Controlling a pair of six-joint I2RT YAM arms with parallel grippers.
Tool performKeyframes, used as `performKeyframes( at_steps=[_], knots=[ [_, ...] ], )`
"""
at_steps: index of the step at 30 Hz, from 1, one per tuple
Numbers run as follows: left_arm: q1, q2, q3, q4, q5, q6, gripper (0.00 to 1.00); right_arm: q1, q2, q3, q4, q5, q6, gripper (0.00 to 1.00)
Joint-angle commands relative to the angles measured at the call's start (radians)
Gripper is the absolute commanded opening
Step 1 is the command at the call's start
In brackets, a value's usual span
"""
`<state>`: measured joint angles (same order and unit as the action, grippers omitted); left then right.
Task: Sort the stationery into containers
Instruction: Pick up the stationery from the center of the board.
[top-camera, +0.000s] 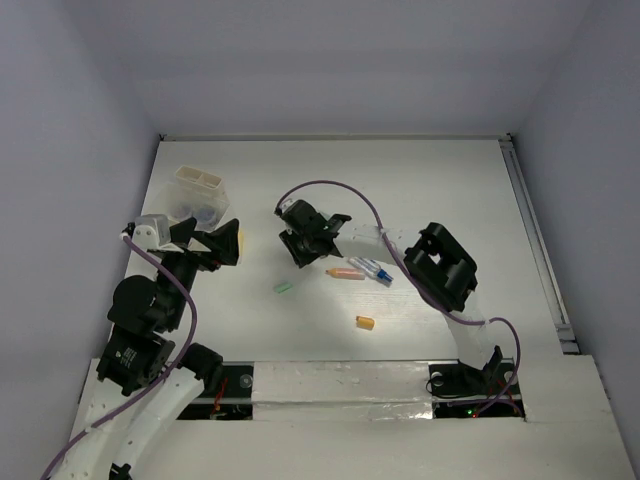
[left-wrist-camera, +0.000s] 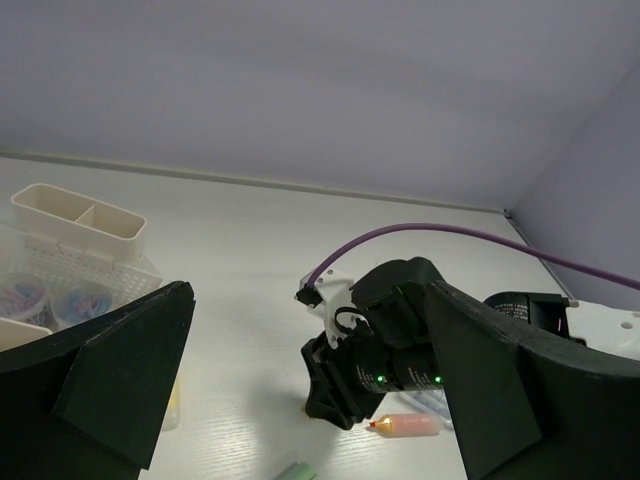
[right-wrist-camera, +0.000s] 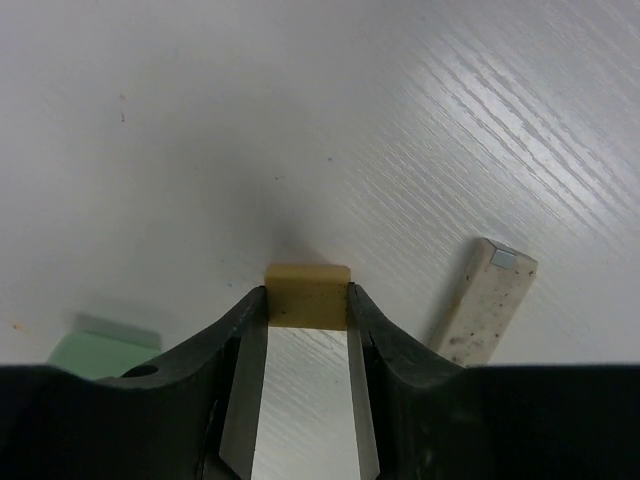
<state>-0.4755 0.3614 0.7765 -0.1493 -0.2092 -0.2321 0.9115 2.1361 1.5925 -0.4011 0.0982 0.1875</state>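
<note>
The container's nearer section is open to the left of my right gripper in the top view. I will lift my right gripper outward over that section and let go of the yellow eraser inside.
My right gripper (right-wrist-camera: 307, 312) stands low over the table with its fingertips pressed against both sides of a small yellow eraser (right-wrist-camera: 307, 288). Beside it lie a speckled tan eraser (right-wrist-camera: 485, 300) and a green eraser (right-wrist-camera: 105, 350). In the top view the right gripper (top-camera: 301, 250) is at mid-table, and the green eraser (top-camera: 283, 287), an orange-pink marker (top-camera: 346, 273), a blue-capped pen (top-camera: 372, 270) and an orange eraser (top-camera: 365, 322) lie near it. My left gripper (top-camera: 215, 243) hangs open and holds nothing, next to the off-white two-compartment container (top-camera: 201, 183).
A clear mesh-walled bin (left-wrist-camera: 70, 265) holding little round jars (left-wrist-camera: 80, 300) sits in front of the container (left-wrist-camera: 80, 222). The right arm's purple cable (top-camera: 340, 195) arcs above the table. A raised rail (top-camera: 535, 240) runs along the right edge.
</note>
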Motion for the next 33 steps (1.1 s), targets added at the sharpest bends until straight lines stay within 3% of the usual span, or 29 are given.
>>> performKeyframes(
  at_steps=[1,3,6,8,17,26,33],
  knots=[
    [0.005,-0.018,-0.006,0.054,0.002,0.005,0.99,0.009,0.012,0.046,-0.013,0.043,0.012,0.37],
    [0.005,-0.024,-0.008,0.054,-0.010,0.004,0.99,0.009,0.016,0.053,-0.012,0.051,0.010,0.37],
    [0.014,-0.026,-0.010,0.053,-0.018,0.004,0.99,0.009,0.037,0.095,-0.041,0.054,0.000,0.52],
    [0.014,-0.027,-0.009,0.051,-0.018,0.004,0.99,0.009,0.057,0.110,-0.062,0.060,-0.002,0.54],
    [0.014,-0.030,-0.011,0.051,-0.021,0.004,0.99,0.009,0.033,0.086,-0.002,0.061,0.015,0.35],
    [0.023,-0.033,-0.013,0.047,-0.051,-0.001,0.99,0.009,-0.002,0.306,0.172,-0.047,-0.029,0.34],
    [0.032,-0.030,-0.014,0.048,-0.067,-0.006,0.99,0.009,0.117,0.550,0.390,-0.221,-0.010,0.33]
  ],
)
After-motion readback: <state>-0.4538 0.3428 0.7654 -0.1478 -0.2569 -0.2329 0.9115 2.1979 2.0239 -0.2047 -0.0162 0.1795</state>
